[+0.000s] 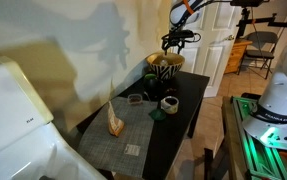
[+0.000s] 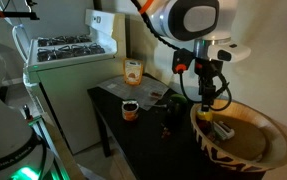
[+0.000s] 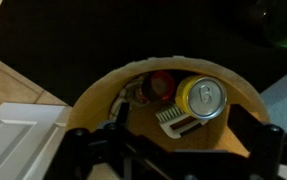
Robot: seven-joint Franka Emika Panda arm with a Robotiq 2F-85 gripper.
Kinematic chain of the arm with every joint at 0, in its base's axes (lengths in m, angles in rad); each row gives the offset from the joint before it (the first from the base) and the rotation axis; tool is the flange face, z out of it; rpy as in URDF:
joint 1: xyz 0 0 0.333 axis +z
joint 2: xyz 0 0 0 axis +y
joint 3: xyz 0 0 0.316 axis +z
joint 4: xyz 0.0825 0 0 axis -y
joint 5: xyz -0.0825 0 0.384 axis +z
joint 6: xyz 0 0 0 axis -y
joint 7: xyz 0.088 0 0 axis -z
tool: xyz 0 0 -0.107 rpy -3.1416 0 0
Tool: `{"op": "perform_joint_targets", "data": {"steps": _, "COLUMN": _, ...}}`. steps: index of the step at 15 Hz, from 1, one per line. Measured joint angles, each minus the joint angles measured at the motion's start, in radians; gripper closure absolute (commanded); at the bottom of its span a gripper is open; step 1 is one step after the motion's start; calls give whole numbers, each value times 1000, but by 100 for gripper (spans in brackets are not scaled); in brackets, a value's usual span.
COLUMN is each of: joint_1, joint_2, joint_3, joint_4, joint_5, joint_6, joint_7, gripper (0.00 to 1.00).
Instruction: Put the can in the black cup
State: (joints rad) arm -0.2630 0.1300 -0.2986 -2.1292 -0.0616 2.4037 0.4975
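I should move my gripper toward the can and lower its open fingers around the can's silver top, because the top is below my gripper and to its right in the wrist view.
The can, yellow with a silver top, sits inside the wide striped bowl, its top facing the wrist camera. In an exterior view the can shows as a small yellowish piece in the bowl. My gripper hangs just above the bowl, open and empty, with a finger on either side of the can's position; it also shows in both exterior views. The black cup stands upright on the table next to the bowl, and its dark green rim shows in the wrist view.
A red round object and a white ribbed piece also lie in the bowl. A shorter white-rimmed cup stands on the dark table. A white stove stands beside the table.
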Motion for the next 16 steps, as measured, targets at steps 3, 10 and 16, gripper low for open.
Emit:
{"op": "perform_joint_targets", "data": {"steps": 3, "joint_1": 0, "joint_2": 88, "joint_3": -2, "joint_4": 78, "joint_5": 24, "joint_6": -40, "joint_7": 114, "gripper": 0}}
{"op": "perform_joint_targets", "data": {"steps": 10, "joint_1": 28, "joint_2": 120, "joint_3": -21, "joint_4": 120, "joint_5": 22, "joint_6": -51, "joint_7": 347, "gripper": 0}}
{"op": "perform_joint_targets", "data": {"steps": 16, "joint_1": 92, "joint_2": 203, "joint_3": -31, "joint_4": 197, "joint_5": -41, "joint_6": -67, "joint_7": 686, "gripper": 0}}
